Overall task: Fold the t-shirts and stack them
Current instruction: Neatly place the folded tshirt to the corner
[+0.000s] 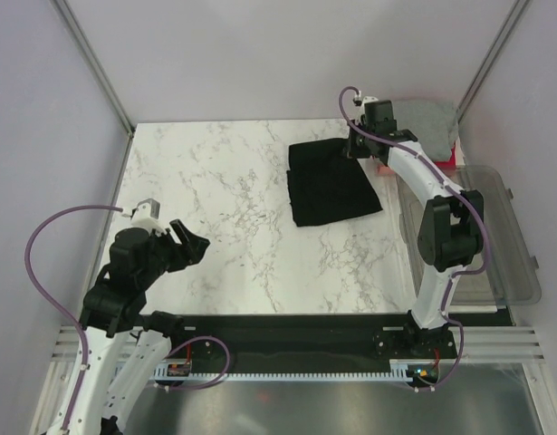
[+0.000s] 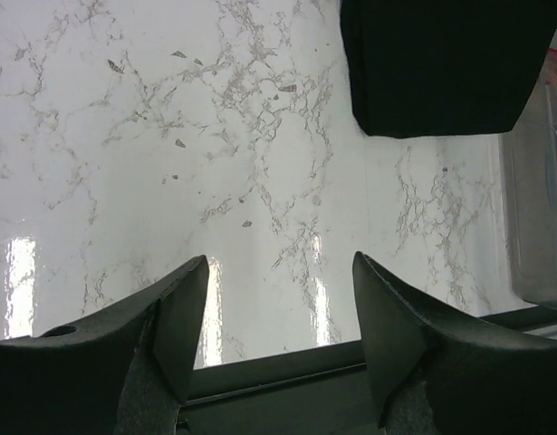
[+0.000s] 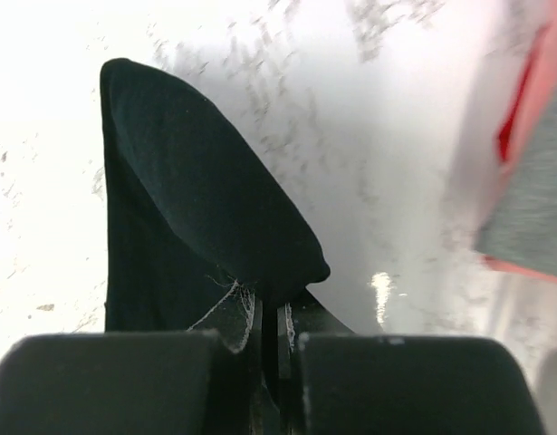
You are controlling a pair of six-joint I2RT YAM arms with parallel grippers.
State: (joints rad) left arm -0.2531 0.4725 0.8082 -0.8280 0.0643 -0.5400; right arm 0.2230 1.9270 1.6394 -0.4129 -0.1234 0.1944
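Note:
The black t-shirt (image 1: 332, 184) lies folded, so I will lift my right gripper, bring it over the grey t-shirt's far corner (image 1: 449, 107) by the side, then lower it and release.
The black t-shirt (image 1: 332, 184) lies folded on the marble table, right of centre. My right gripper (image 1: 358, 145) is at its far right corner, shut on the cloth; in the right wrist view the black t-shirt (image 3: 201, 213) is pinched between the closed jaws and lifted in a fold. The grey t-shirt (image 1: 427, 118) lies folded on the red-pink t-shirt (image 1: 452, 156) at the far right; both show at the right edge of the right wrist view, grey t-shirt (image 3: 532, 208), red-pink t-shirt (image 3: 523, 118). My left gripper (image 1: 198, 243) is open and empty near the front left; its view shows the black t-shirt (image 2: 441, 63) far off.
A clear plastic bin (image 1: 495, 245) stands along the table's right edge, beside the right arm. A black rail (image 1: 296, 326) runs along the near edge. Walls close in the back and sides.

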